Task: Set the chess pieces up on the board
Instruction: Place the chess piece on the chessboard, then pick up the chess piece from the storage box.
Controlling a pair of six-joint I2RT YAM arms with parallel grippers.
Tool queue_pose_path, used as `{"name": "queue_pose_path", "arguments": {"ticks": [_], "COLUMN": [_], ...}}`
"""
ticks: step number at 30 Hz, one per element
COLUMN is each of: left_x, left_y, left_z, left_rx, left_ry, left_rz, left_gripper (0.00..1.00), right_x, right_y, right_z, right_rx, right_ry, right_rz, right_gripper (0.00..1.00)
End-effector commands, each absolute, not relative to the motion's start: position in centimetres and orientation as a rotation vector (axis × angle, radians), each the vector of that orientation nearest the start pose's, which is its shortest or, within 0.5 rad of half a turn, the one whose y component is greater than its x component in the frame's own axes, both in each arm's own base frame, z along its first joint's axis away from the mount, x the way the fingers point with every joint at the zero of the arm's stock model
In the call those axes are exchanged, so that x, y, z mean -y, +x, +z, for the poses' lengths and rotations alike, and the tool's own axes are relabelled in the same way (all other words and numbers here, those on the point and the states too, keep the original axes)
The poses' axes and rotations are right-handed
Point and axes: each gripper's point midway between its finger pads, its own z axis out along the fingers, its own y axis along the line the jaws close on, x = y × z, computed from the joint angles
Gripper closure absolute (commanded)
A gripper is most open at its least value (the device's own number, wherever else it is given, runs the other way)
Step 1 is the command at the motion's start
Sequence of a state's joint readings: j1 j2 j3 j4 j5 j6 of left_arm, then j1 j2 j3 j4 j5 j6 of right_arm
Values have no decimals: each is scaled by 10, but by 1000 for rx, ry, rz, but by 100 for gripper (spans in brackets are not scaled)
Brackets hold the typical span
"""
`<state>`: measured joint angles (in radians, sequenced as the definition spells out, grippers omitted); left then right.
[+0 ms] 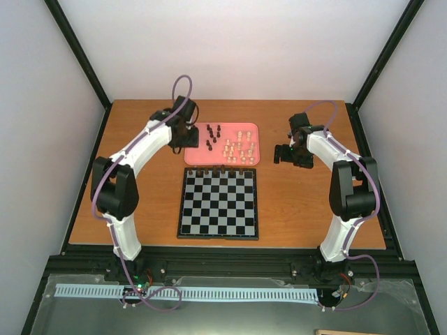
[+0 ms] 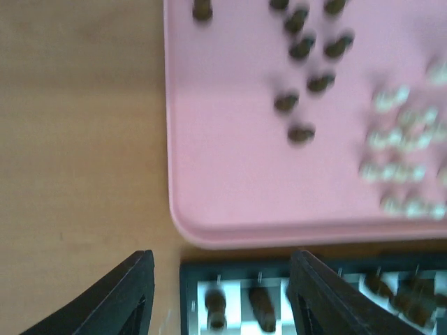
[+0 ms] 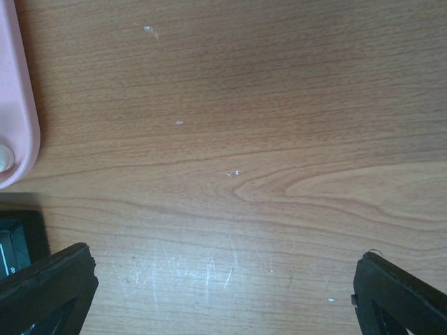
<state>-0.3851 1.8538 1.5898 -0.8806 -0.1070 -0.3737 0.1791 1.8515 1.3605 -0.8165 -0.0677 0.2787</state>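
Observation:
I will next move my left gripper outward over the dark piece that stands apart from the others by the tray's edge, then down around that piece.
The board (image 1: 218,204) lies mid-table, with a row of dark chess pieces (image 1: 216,170) standing along its far edge. More dark pieces (image 1: 211,132) and cream pieces (image 1: 239,148) stand on the pink tray (image 1: 199,155) behind it. My left gripper (image 1: 186,144) hovers over the tray's left end. In the left wrist view the left gripper (image 2: 220,296) is open and empty above the board's corner (image 2: 187,273), where two dark pieces (image 2: 215,307) stand. My right gripper (image 1: 283,155) hangs right of the tray. In the right wrist view the right gripper (image 3: 223,293) is wide open over bare wood.
The right wrist view catches the tray's rounded edge (image 3: 17,105) and a board corner (image 3: 17,237) at far left. Black frame rails (image 1: 223,265) run along the table's near side, and white walls enclose the other sides.

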Motion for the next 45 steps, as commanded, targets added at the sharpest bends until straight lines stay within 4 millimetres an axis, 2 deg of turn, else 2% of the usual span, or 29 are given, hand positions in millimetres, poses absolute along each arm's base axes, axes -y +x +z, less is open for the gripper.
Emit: {"name": "queue_pose_path", "arguments": {"ticks": [1, 5, 10, 17, 23, 29, 41, 45], "left_x": [140, 146, 155, 154, 141, 133, 141, 142], "left_y": [468, 511, 553, 584, 592, 601, 607, 609], "left_z": [142, 144, 135, 114, 94, 85, 69, 69], "left_rx": [-2674, -2625, -2575, -2541, -2553, -2540, -2555, -2550], "left_ry": [-35, -50, -103, -178, -230, -268, -271, -270], "left_rz": [-48, -37, -34, -42, 10, 11, -37, -42], "left_gripper": [45, 45, 46, 47, 47, 50, 55, 61], "right_x": [-86, -87, -86, -86, -88, -87, -86, -86], "right_y": [403, 407, 414, 419, 424, 425, 424, 424], "right_z": [82, 84, 88, 84, 81, 79, 76, 76], "right_rx": [-2849, -2848, -2842, -2857, -2867, -2878, -2889, -2889], "right_ry": [139, 141, 139, 130, 128, 124, 129, 128], "right_rz": [194, 192, 179, 171, 172, 161, 151, 149], "right_gripper": [0, 0, 0, 0, 0, 0, 0, 0]}}
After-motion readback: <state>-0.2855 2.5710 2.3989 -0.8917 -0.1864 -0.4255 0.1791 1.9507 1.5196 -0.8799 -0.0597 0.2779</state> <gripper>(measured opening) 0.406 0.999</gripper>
